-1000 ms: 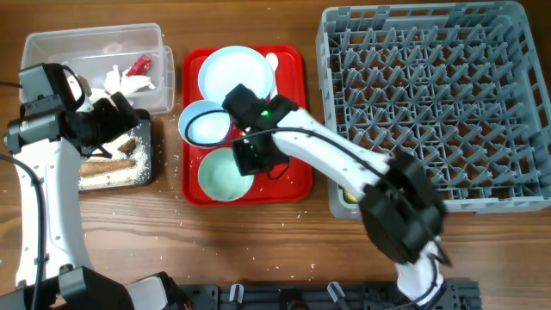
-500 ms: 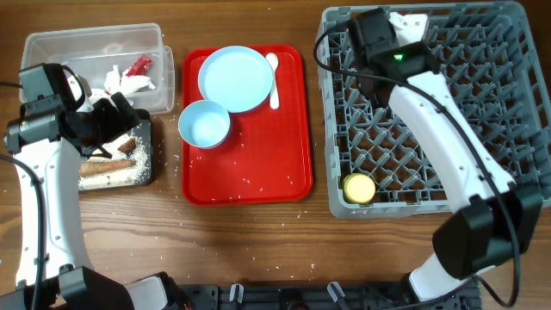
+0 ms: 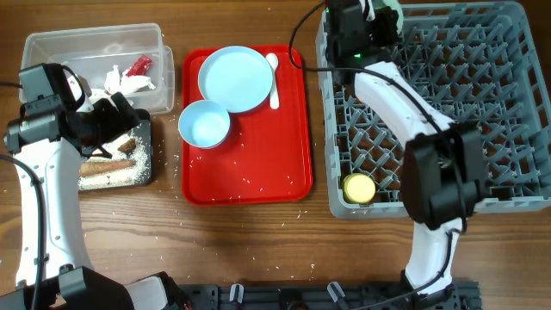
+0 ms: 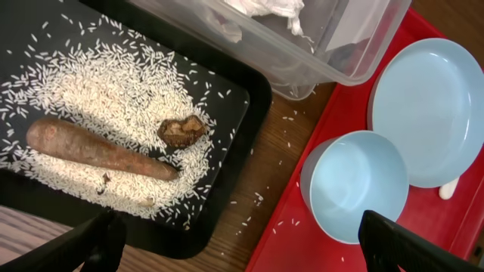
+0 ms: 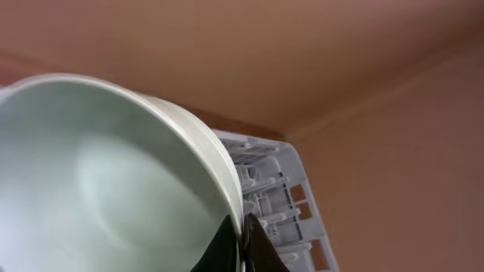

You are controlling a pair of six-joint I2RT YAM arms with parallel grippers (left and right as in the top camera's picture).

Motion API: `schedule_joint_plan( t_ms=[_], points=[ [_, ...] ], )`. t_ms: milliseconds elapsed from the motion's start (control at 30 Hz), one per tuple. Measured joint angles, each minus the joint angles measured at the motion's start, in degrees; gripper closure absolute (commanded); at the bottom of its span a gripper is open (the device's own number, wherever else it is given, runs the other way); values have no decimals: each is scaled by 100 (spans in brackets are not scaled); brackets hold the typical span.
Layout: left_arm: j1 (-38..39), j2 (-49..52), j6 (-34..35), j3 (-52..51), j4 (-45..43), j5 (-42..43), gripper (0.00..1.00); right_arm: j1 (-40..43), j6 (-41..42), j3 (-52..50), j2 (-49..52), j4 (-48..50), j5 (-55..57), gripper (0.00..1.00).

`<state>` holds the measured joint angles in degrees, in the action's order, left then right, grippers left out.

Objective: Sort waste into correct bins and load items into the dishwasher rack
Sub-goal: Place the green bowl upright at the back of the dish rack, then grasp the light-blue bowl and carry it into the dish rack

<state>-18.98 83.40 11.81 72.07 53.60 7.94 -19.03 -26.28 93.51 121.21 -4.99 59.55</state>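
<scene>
The rack's far corner point(image 3: 337, 82) beside the tray lies below, so I will next lower the mint bowl point(image 3: 393, 12), already on edge, onto the rack's wires with my right gripper and let go of the bowl's rim.
My right gripper point(image 3: 368, 24) is shut on the rim of a mint bowl point(image 3: 393, 12), held on edge over the far left corner of the grey dishwasher rack point(image 3: 430, 103). In the right wrist view the fingers point(image 5: 242, 243) pinch the bowl point(image 5: 98, 189) above the rack corner point(image 5: 276, 189). A yellow cup point(image 3: 359, 187) sits in the rack's near left corner. My left gripper point(image 3: 116, 116) is open and empty above the black bin point(image 3: 142, 172), which holds rice point(image 4: 113, 83), a carrot-like root point(image 4: 98, 151) and a dark scrap point(image 4: 181, 130). The plate point(image 3: 234, 77), second bowl point(image 3: 205, 125) and spoon point(image 3: 273, 77) lie on the tray.
A flat red tray point(image 3: 258, 172) lies between the bins and the rack, with rice grains scattered on it and on the wood beside it. The clear bin point(image 3: 52, 47) at the far left holds the red-and-white wrapper point(image 3: 139, 65) and white paper scraps point(image 3: 125, 82).
My right arm has lifted the mint bowl off the red tray and carried it to the rack's far left corner. The left arm has not moved.
</scene>
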Motion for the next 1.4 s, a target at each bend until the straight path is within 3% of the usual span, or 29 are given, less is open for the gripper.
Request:
schedule_joint_plan(
  t_ms=[233,300,333,367,433,467,500,767,933,1067,1267,1400],
  points=[
    [0,0,0,0,0,0,0,-199,-616,7,111,-28,98,95],
    [0,0,0,0,0,0,0,-433,-715,20,120,-361,168,77],
    [0,0,0,0,2,0,0,-538,-745,39,120,-673,223,76],
    [0,0,0,0,2,0,0,-579,-787,37,122,-815,221,66],
    [0,0,0,0,0,0,0,-684,-824,37,133,-992,190,33],
    [0,0,0,0,0,-2,0,-728,-822,37,149,-1032,173,12],
    [0,0,0,0,0,-2,0,-776,-831,37,151,-1054,146,0],
    [0,0,0,0,0,0,0,-1202,-214,37,94,-809,-612,0],
    [0,0,0,0,2,0,0,-1189,1989,55,-896,-1843,-5337,0],
    [0,0,0,0,0,0,0,-1244,4441,-229,-782,-2116,-7705,25],
    [0,0,0,0,0,0,0,-2107,5552,-612,-96,-1803,-7628,38],
    [0,0,0,0,0,0,0,-2240,5862,-612,96,-1661,-7283,45]
  ],
)
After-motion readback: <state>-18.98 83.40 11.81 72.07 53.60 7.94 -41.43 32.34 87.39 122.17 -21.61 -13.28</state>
